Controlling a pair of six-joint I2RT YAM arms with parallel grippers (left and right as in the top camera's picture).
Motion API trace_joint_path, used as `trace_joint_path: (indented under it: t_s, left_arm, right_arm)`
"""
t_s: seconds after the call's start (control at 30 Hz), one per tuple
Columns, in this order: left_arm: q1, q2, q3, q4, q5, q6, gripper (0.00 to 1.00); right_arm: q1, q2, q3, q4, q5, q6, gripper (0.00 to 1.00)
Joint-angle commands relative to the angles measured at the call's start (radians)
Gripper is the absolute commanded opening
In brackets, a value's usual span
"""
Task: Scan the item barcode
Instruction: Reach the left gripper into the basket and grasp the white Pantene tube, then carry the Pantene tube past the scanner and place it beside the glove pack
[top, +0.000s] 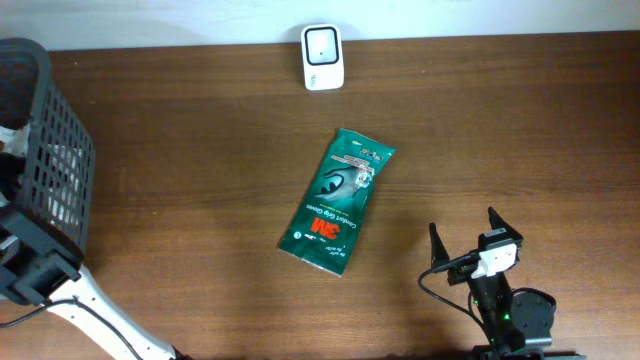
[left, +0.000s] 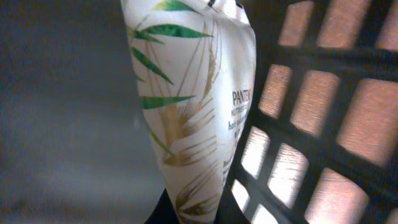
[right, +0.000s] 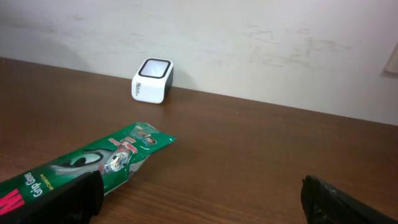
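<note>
I'll bring my left gripper up, across and down to release the tube by the packet's basket-side edge (top: 308, 190), since that is to its right in the overhead view.
My left gripper (left: 196, 208) is shut on the lower end of a white Pantene tube (left: 189, 99) printed with green and gold leaves. It holds the tube inside the black mesh basket (left: 323, 118). From overhead the left arm (top: 35, 265) shows beside the basket (top: 45, 150). A green 3M gloves packet (top: 337, 202) lies flat mid-table, also seen as the packet (right: 93, 162) in the right wrist view. The white scanner (top: 322, 57) stands at the far edge. My right gripper (top: 463, 222) rests open and empty at the near right, its jaws (right: 202, 202) wide apart.
The basket stands at the table's left edge. In the right wrist view the scanner (right: 153, 79) sits against a pale wall (right: 249, 37). Brown tabletop (top: 520, 130) stretches between the packet and the right side.
</note>
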Motion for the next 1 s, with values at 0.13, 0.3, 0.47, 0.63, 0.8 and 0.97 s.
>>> trace_joint_path:
  t_s: [0.13, 0.3, 0.47, 0.63, 0.8, 0.97]
  left_arm:
    - [-0.002, -0.053, 0.732, -0.226, 0.041, -0.249, 0.0]
    - [-0.048, -0.259, 0.74, -0.214, 0.066, -0.253, 0.0]
    - [-0.236, -0.356, 0.74, -0.232, 0.068, -0.253, 0.0]
    - [-0.526, -0.361, 0.62, -0.233, 0.056, -0.264, 0.0]
    - [-0.691, -0.361, 0.263, -0.228, 0.053, -0.264, 0.0]
    - [-0.783, -0.361, -0.039, -0.113, 0.053, -0.265, 0.0]
  right_arm:
    - [-0.007, -0.006, -0.009, 0.001, -0.009, -0.003, 0.98]
    - [-0.007, -0.006, -0.009, 0.001, -0.009, -0.003, 0.98]
    - [-0.007, -0.006, -0.009, 0.001, -0.009, -0.003, 0.98]
    - [-0.007, -0.006, -0.009, 0.001, -0.009, -0.003, 0.98]
    - [-0.007, -0.006, -0.009, 0.001, -0.009, -0.003, 0.98]
    - [-0.007, -0.006, -0.009, 0.001, -0.009, -0.003, 0.98]
